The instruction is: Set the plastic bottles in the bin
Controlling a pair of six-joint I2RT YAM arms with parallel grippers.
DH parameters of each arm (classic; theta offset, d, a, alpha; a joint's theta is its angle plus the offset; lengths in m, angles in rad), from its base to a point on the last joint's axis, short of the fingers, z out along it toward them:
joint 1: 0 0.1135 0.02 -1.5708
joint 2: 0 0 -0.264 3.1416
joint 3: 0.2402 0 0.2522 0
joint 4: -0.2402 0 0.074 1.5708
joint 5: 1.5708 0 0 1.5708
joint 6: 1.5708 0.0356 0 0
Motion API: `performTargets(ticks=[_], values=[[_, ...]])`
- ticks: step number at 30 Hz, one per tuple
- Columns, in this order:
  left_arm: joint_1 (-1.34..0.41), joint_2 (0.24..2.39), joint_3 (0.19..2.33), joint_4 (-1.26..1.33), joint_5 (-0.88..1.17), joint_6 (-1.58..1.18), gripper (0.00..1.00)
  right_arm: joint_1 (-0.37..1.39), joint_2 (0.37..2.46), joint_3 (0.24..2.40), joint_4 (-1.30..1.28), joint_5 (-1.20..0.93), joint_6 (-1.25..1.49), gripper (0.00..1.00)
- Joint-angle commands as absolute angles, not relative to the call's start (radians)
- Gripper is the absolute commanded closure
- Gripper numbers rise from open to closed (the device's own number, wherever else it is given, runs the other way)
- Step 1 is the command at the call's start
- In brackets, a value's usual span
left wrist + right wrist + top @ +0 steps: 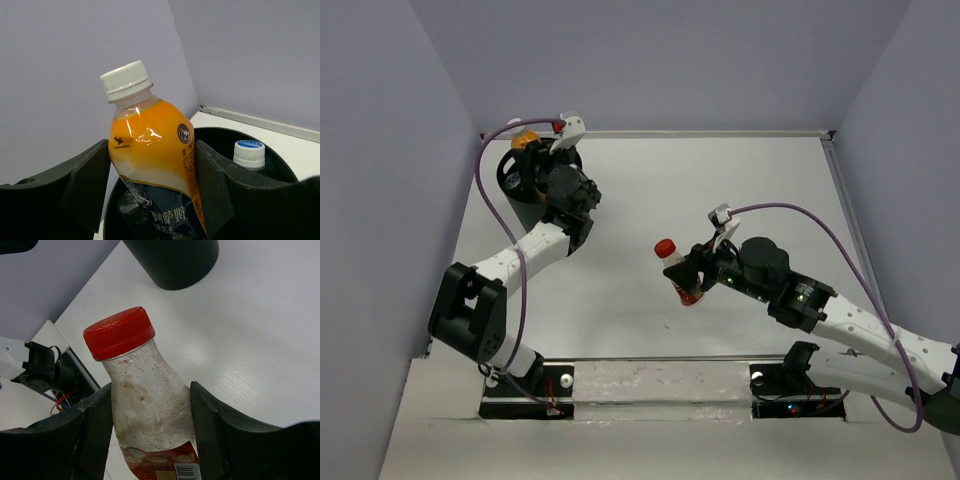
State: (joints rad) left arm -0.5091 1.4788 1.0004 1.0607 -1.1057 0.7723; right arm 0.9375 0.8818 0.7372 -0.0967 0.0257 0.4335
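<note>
I should next lower the orange-yellow bottle with my left gripper into the bin's opening (215, 138) below it, beside the other bottle's blue-topped white cap (249, 152), and let go of the orange-yellow bottle.
The black bin (520, 185) stands at the table's far left corner. My left gripper (534, 158) hovers over its mouth, shut on an orange-yellow bottle (150, 150) with a white cap and a dark label, held upright between both fingers (90, 185). Below it, inside the bin (280, 160), a bottle with a blue-topped white cap (249, 152) shows. My right gripper (692, 274) is mid-table above the surface, shut on a red-capped bottle (145, 395) with a red label, cap pointing towards the bin (175, 260). That same red-capped bottle (677, 270) tilts left.
Grey walls close the table in on the left, back and right; the bin sits close to the left and back walls. A purple cable (485, 200) loops beside the left arm and another (820, 225) arcs over the right arm.
</note>
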Motion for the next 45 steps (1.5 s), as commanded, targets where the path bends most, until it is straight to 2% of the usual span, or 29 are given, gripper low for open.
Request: performTargets(ticks=[1, 4, 9, 14, 15, 16, 17, 20, 24, 29, 31, 32, 40, 45], values=[[-0.508, 1.492, 1.104, 1.289, -1.127, 0.902, 0.86, 0.945, 0.856, 0.726, -0.025, 0.041, 0.417, 0.71], [-0.509, 1.482, 1.057, 1.286, -1.127, 0.888, 0.86, 0.945, 0.853, 0.721, -0.023, 0.047, 0.419, 0.71], [-0.511, 1.462, 0.954, 1.174, -1.147, 0.694, 0.84, 0.945, 0.853, 0.722, -0.017, 0.063, 0.42, 0.72], [-0.509, 1.462, 0.946, 1.065, -1.161, 0.585, 0.77, 0.945, 0.85, 0.736, -0.011, 0.067, 0.422, 0.72], [-0.509, 1.46, 0.951, 1.052, -1.164, 0.574, 0.69, 0.945, 0.848, 0.742, -0.012, 0.067, 0.422, 0.72], [-0.511, 1.459, 0.96, 1.014, -1.172, 0.549, 0.66, 0.945, 0.847, 0.744, -0.012, 0.067, 0.42, 0.72], [-0.511, 1.451, 0.978, 0.996, -1.175, 0.535, 0.56, 0.945, 0.844, 0.745, -0.012, 0.071, 0.42, 0.72], [-0.511, 1.424, 1.034, 0.852, -1.178, 0.438, 0.37, 0.945, 0.841, 0.75, -0.011, 0.078, 0.417, 0.72], [-0.512, 1.387, 1.091, 0.675, -1.164, 0.338, 0.23, 0.945, 0.838, 0.758, -0.012, 0.083, 0.417, 0.72], [-0.512, 1.333, 1.095, 0.591, -1.138, 0.258, 0.16, 0.945, 0.839, 0.773, -0.012, 0.081, 0.416, 0.72], [-0.511, 1.301, 1.124, 0.467, -1.12, 0.174, 0.04, 0.945, 0.863, 0.802, -0.017, 0.078, 0.402, 0.72], [-0.511, 1.301, 1.124, 0.466, -1.112, 0.149, 0.02, 0.945, 0.864, 0.811, -0.02, 0.078, 0.402, 0.72], [-0.511, 1.223, 1.239, 0.096, -0.947, -0.084, 0.01, 0.945, 0.939, 0.914, -0.017, 0.054, 0.382, 0.72], [-0.511, 1.177, 1.292, -0.027, -0.841, -0.164, 0.01, 0.945, 1.002, 0.968, -0.012, 0.031, 0.371, 0.72]])
